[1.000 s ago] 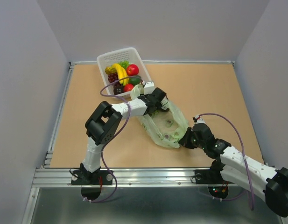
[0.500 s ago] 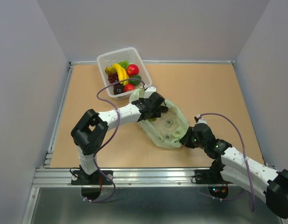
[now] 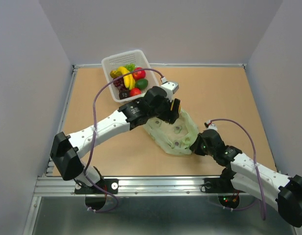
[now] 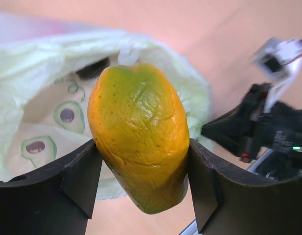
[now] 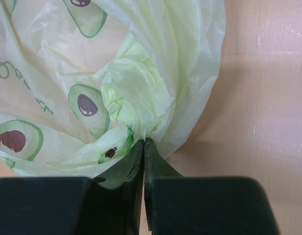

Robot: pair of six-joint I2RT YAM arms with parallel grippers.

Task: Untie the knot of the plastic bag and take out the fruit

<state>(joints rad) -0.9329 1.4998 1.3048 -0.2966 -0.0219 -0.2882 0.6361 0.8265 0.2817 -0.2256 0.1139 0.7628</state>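
The left gripper lifts the fruit it holds outward to the white basket next, then lowers it onto the dark grapes beside the banana.
My left gripper (image 3: pixel 173 108) hangs just over the far rim of the plastic bag (image 3: pixel 176 136) and is shut on a yellow-orange fruit (image 4: pixel 138 137). The fruit has a green top and fills the gap between the black fingers (image 4: pixel 80 176). The pale green bag with avocado prints lies flat on the table with its mouth open. No knot shows. My right gripper (image 5: pixel 144 143) is shut on a bunched fold at the plastic bag's (image 5: pixel 62 73) near right edge, low by the table (image 3: pixel 229 98).
A white basket (image 3: pixel 121 55) at the back left holds a banana (image 3: pixel 126 76), red and green fruits and dark grapes. Grey walls close the table on three sides. My right arm (image 4: pixel 268 127) lies close beside the bag.
My left arm has stretched out, and its gripper has moved right and up from the bag's mouth with the fruit in it. The right gripper has kept its hold on the bag.
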